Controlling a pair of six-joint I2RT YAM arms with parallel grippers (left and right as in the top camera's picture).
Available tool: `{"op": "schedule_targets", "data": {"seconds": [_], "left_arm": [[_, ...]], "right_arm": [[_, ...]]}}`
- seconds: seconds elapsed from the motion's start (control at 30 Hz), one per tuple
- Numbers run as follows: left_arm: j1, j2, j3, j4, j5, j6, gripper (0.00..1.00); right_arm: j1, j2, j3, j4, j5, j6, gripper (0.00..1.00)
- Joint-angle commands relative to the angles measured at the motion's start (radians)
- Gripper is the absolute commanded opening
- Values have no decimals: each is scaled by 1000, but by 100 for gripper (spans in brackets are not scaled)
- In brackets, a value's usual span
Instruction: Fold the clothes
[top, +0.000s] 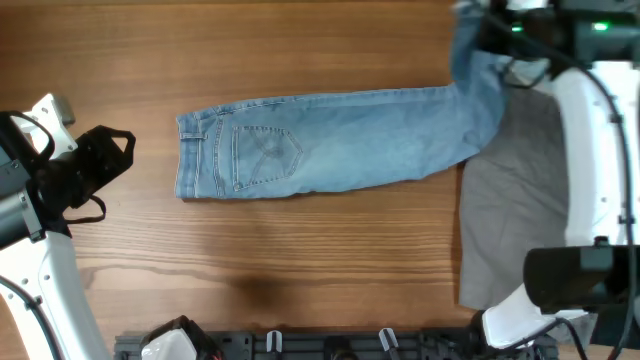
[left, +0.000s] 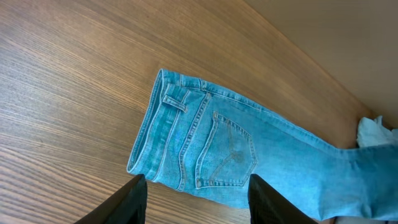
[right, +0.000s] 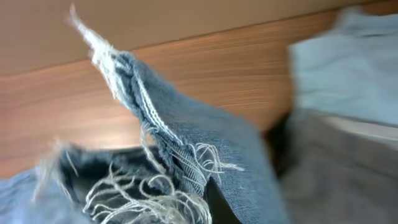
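Observation:
The hems should go over the jeans (top: 330, 140) next, to the left in the overhead view, toward the waistband, and my right gripper should carry them.
The light blue jeans (top: 330, 140) lie across the table, waistband at the left, back pocket up, folded lengthwise. The leg end rises at the far right toward my right gripper (top: 480, 30), which is shut on the frayed hems (right: 180, 155) and holds them off the table. In the right wrist view the frayed threads fill the view in front of the fingers. My left gripper (top: 120, 150) is open and empty, left of the waistband. In the left wrist view its fingers (left: 196, 199) frame the waistband and pocket (left: 186, 143).
Grey trousers (top: 515, 200) lie at the right side under the right arm. A pale teal shirt (right: 348, 68) shows at the far right in the right wrist view. A black rack (top: 330, 345) runs along the front edge.

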Motion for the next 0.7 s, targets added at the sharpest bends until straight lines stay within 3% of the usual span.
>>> {"op": "schedule_targets", "data": {"seconds": [0.0,0.27,0.4,0.67], "left_arm": [[1,-2,15,0,-2,8,52],[1,-2,15,3,-2,8,53],[1,-2,15,-1,-2,8,53],[1,-2,15,0,-2,8,53]], "right_arm": [[185,-30,30,23,-32,155,4],[474,126,29,115,-5,373,5],[538,222,29,232,-109,370,13],[619,290,29,320,-117,365,13]]}}
